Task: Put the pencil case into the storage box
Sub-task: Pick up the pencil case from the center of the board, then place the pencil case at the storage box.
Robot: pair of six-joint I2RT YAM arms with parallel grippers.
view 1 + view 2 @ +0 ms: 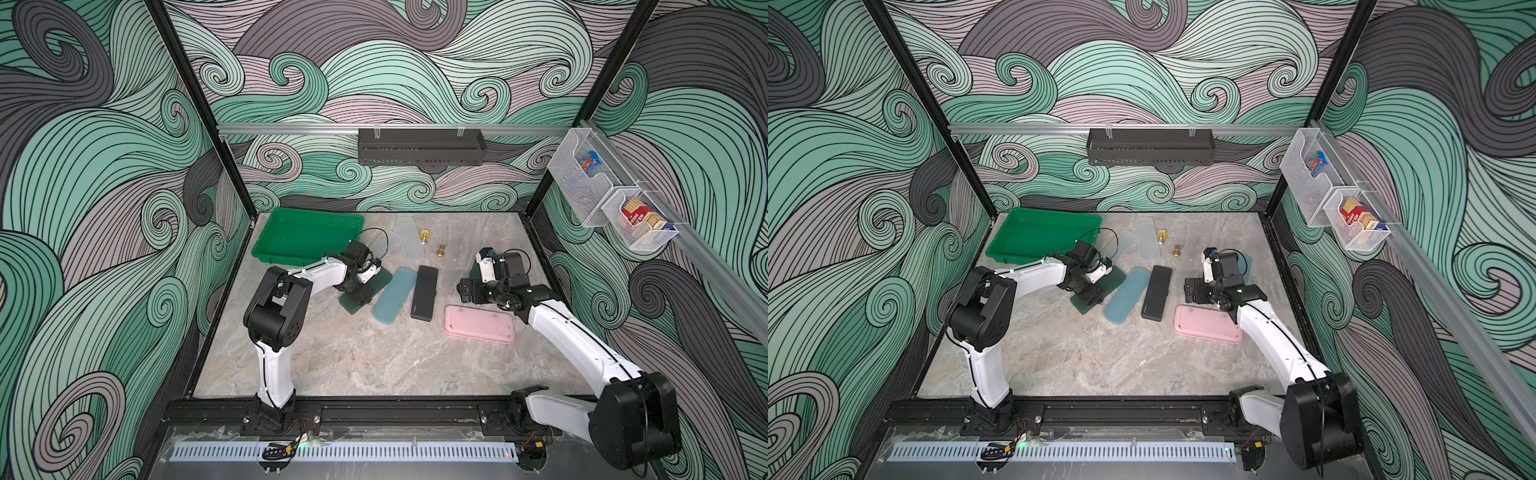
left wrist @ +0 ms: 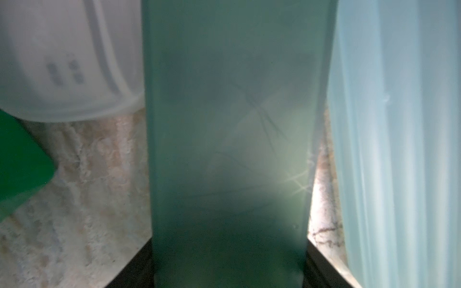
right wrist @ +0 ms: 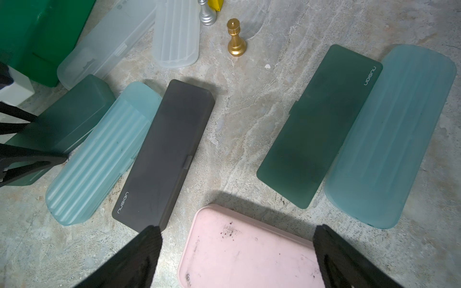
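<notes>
Next, my left gripper rises outward over the storage box's rim, then lowers and releases the pencil case onto the box's inside bottom, which lies empty.
The storage box [image 1: 299, 237] [image 1: 1038, 237], a bright green tray, sits at the table's back left. Right of its front corner lies a dark green pencil case [image 1: 384, 277] [image 1: 1118, 276] [image 3: 67, 119]. My left gripper [image 1: 361, 295] [image 1: 1090, 296] is down over it. In the left wrist view the pencil case [image 2: 229, 124] fills the gap, and both black fingers of the left gripper [image 2: 229, 261] press on its long sides. My right gripper [image 1: 469, 289] [image 3: 237, 249] hangs open above a pink pencil case [image 1: 480, 324] [image 3: 244, 251], holding nothing.
A light blue ribbed case [image 1: 395, 295] and a black case [image 1: 424, 293] lie close beside the held one. Clear cases [image 1: 409, 237] and two chess pieces [image 1: 440, 250] stand behind. Another dark green case [image 3: 321, 124] and a blue one [image 3: 391, 134] lie under the right arm.
</notes>
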